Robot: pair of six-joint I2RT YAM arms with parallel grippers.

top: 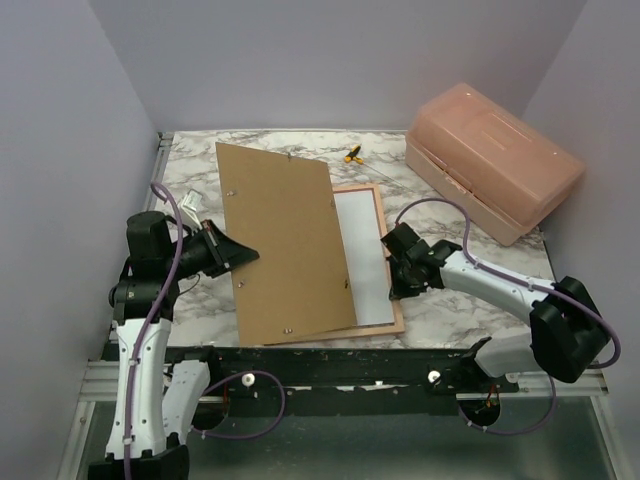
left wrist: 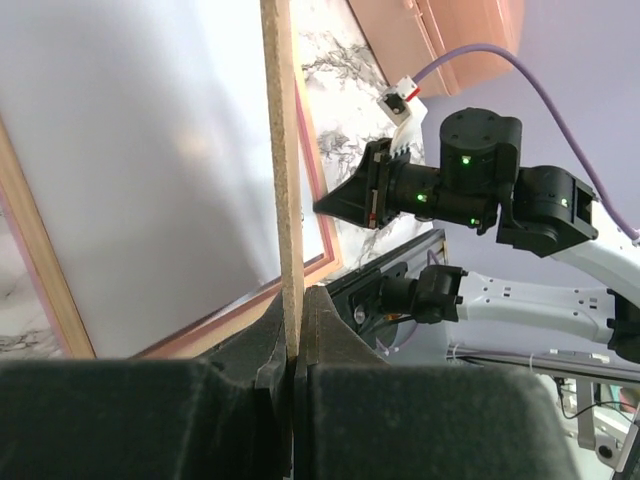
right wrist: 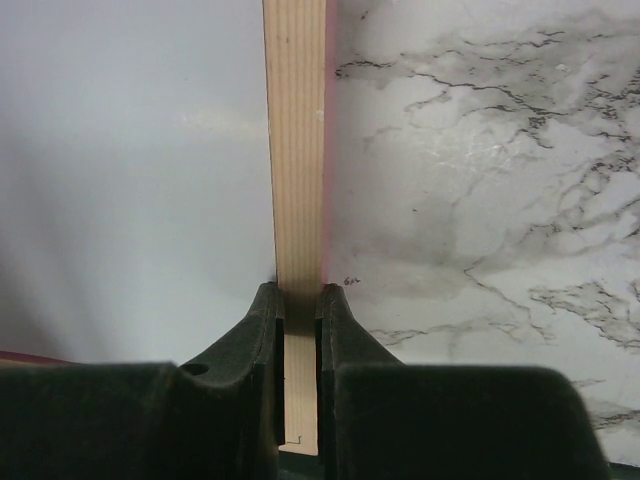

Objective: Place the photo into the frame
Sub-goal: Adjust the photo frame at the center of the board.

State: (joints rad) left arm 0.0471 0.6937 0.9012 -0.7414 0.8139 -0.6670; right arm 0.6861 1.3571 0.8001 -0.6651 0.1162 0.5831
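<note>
My right gripper pulls the frame's held bar back toward the table's near edge next, squaring the frame, which lies at an angle to it, then opens.
The frame lies on the marble table with its light wood-coloured back up and a pink edge showing. A plain white surface fills its opening; it looks like the photo's white back, and no mountain picture shows. My right gripper is shut on the frame's right rail, fingers either side of it. My left gripper is shut on the left edge of the brown backing board and holds it tilted above the frame. The board shows edge-on between the left fingers.
A salmon plastic box stands at the back right. A small yellow and black object lies at the back, beyond the board. Lilac walls close in the left, back and right sides. A black rail runs along the table's near edge.
</note>
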